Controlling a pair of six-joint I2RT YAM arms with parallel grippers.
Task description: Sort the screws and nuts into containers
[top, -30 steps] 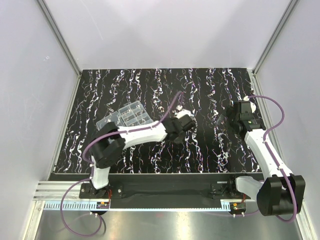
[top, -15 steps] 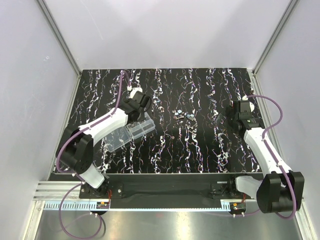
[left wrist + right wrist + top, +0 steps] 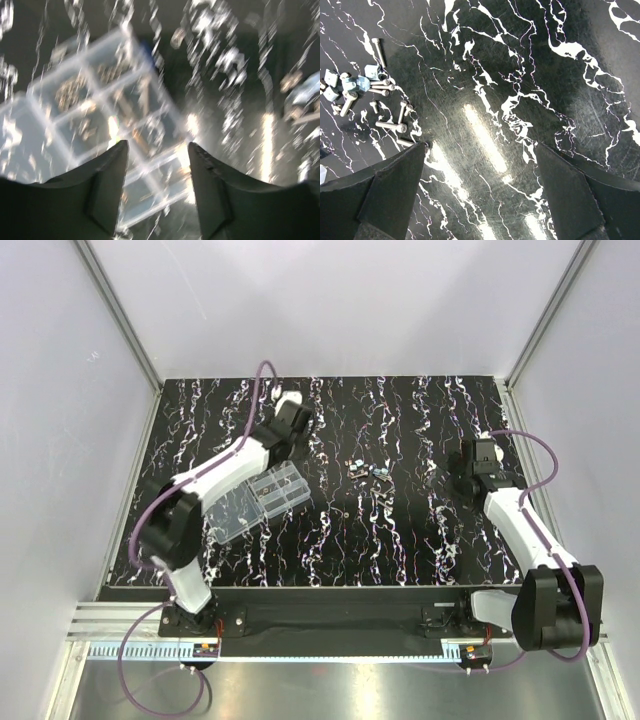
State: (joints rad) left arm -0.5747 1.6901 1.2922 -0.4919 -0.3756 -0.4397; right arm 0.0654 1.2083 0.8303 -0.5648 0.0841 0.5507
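Note:
My left gripper should next lower its open fingers outward onto the small silvery nut (image 3: pixel 177 38), because the nut is below and outward of it, alone past the box's far corner.
The clear organiser box (image 3: pixel 277 490) lies at the table's left-middle, its containers (image 3: pixel 100 105) holding small metal pieces and its flat lid (image 3: pixel 232 518) folded out toward the near left. My left gripper (image 3: pixel 286 423) hangs just behind the box. In its blurred wrist view it (image 3: pixel 157 147) is open with nothing between the fingers. Loose screws (image 3: pixel 390 125) and pale nuts (image 3: pixel 350 82) lie in a small cluster (image 3: pixel 368 470) at the table's centre. Off to their right my right gripper (image 3: pixel 478 462) stands wide open (image 3: pixel 482 146) over bare tabletop.
The black tabletop (image 3: pixel 420 530) has white streaks. White walls and metal rails (image 3: pixel 128 330) close in the left, right and back sides. One stray small piece (image 3: pixel 339 510) lies nearer than the cluster.
My left arm swung from the centre cluster to the far side of the box, and its jaws opened. The box now lies slightly nearer and turned. The right gripper barely shifted.

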